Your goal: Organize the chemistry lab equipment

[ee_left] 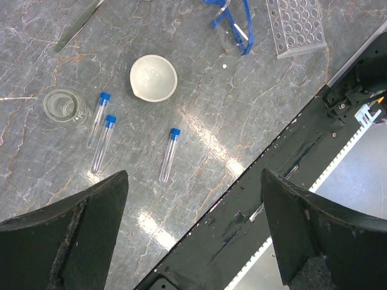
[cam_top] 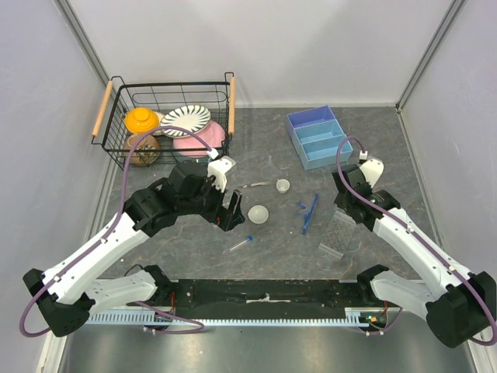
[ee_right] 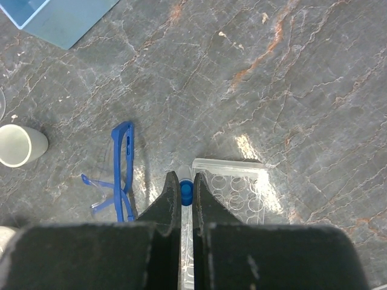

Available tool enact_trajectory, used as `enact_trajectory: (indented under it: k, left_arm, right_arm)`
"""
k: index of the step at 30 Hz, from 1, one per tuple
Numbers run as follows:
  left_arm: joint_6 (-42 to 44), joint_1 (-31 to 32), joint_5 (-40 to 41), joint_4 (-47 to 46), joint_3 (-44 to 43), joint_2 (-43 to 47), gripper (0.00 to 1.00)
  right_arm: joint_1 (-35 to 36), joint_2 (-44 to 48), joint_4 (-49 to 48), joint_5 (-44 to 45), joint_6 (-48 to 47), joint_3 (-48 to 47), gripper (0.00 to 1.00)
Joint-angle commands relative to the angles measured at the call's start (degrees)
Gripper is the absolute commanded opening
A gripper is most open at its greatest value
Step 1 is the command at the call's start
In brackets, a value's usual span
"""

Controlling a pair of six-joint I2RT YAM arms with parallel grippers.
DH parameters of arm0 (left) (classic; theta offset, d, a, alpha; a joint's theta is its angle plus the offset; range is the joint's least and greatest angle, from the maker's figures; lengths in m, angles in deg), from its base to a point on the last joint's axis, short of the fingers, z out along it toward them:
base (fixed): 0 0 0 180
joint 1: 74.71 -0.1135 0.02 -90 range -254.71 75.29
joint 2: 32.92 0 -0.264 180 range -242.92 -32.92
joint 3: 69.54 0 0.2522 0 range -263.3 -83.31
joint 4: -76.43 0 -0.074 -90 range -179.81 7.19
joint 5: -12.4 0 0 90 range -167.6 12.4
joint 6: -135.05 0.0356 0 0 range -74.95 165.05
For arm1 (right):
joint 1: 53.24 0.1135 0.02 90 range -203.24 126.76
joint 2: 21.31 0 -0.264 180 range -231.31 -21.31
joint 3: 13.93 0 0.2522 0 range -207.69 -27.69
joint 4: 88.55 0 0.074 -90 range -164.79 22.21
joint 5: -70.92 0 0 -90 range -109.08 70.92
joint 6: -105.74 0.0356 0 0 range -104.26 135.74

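Note:
I need to ease my right gripper down next and release the tube in the rack's far corner hole (cam_top: pixel 338 215) (ee_right: pixel 202 177) by the blue safety glasses, because that hole is below my gripper.
My right gripper (ee_right: pixel 187 178) is shut on a small clear blue-capped tube (ee_right: pixel 187 193), held upright at the left edge of the clear plastic tube rack (ee_right: pixel 236 187). In the top view the right gripper (cam_top: pixel 342 210) hangs over the rack (cam_top: pixel 337 235). My left gripper (ee_left: pixel 193 232) is open and empty, above the table just left of the white dish. Three more blue-capped tubes (ee_left: pixel 169 154) lie flat near the white dome-shaped dish (ee_left: pixel 153 78). The thin metal spatula (cam_top: pixel 260 184), the tiny white cup (cam_top: pixel 283 186) and the blue safety glasses (cam_top: pixel 309 211) lie mid-table.
A black wire basket (cam_top: pixel 167 116) with crockery stands back left. A blue divided tray (cam_top: pixel 318 136) stands back right. A small clear glass beaker (ee_left: pixel 62 107) stands left of the tubes. A black rail (cam_top: pixel 264 295) runs along the near edge.

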Motion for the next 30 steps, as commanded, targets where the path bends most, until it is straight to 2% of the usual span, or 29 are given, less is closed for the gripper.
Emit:
enact_trajectory:
  k: [1,30]
  left_arm:
    - [-1.77,0.17,-1.06,-2.30,0.07,-0.01,0.96]
    - [-2.47,0.08,-1.77,-3.09,0.51,0.17,0.95]
  right_arm:
    - [-0.03,1.03,-0.84,-1.82,0.77,0.32,0.00]
    - [-0.03,1.47,0.13,0.37,2.44,4.09,0.00]
